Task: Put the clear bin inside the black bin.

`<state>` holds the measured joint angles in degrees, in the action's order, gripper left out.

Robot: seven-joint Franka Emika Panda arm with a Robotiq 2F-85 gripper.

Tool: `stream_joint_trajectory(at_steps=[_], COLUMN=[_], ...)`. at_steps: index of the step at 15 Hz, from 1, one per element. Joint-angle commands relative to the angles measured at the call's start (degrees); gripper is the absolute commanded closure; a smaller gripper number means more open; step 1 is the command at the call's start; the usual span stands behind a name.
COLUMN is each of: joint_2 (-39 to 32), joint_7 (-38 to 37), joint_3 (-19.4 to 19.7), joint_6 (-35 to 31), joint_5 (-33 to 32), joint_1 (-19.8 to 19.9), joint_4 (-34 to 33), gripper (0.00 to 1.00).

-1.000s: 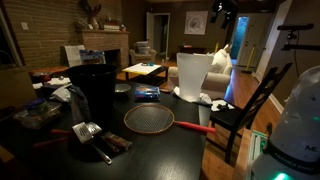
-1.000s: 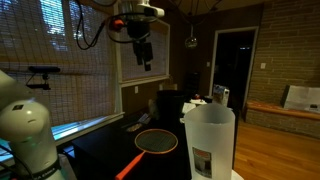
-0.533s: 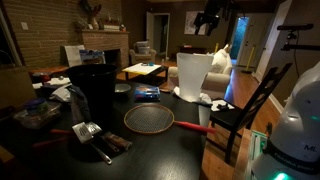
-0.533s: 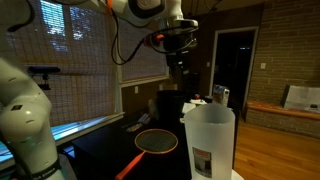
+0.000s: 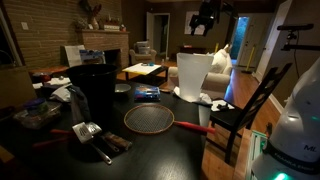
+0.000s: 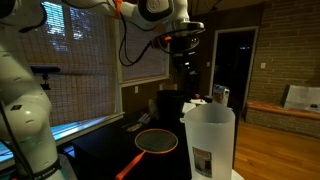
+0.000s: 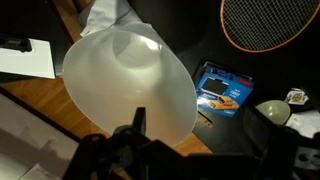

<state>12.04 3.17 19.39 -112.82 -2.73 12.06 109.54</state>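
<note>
The clear bin's thin side fits between my gripper's open fingers. My gripper needs to lower them next over both sides of the clear bin's rim (image 6: 188, 110) (image 7: 194, 104), beside the blue box below it.
The clear bin (image 5: 193, 75) stands upright at the table's edge; it also shows in an exterior view (image 6: 208, 140). In the wrist view I look down into its open mouth (image 7: 130, 75). The black bin (image 5: 92, 92) stands upright across the table, apart from it, and shows behind the racket in an exterior view (image 6: 168, 105). My gripper (image 5: 207, 25) hangs high above the clear bin, also in an exterior view (image 6: 185, 70). In the wrist view its jaws (image 7: 205, 130) are open and empty, beside the bin's rim.
A round racket with a red handle (image 5: 148, 119) lies between the bins. A blue box (image 7: 220, 90) lies near the clear bin. A metal spatula (image 5: 88, 132) and clutter lie by the black bin. A black chair (image 5: 245, 110) stands beside the table.
My arm has swung across the table toward the clear bin and come lower. The bins have not moved.
</note>
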Motion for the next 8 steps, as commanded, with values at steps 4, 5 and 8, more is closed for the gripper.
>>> stream_joint_trajectory(at_steps=[4, 5, 8], joint_2=[-14.61, -17.14, -23.08], joint_7=[-0.45, -0.69, -1.18], joint_3=[-1.85, -2.14, -3.31], joint_6=[-4.30, -5.02, -7.78], joint_5=[-1.00, -0.97, -2.86], joint_1=[1.00, 1.02, 0.62], joint_4=[-2.49, -3.00, -4.26], gripper=[0.00, 0.00, 0.00])
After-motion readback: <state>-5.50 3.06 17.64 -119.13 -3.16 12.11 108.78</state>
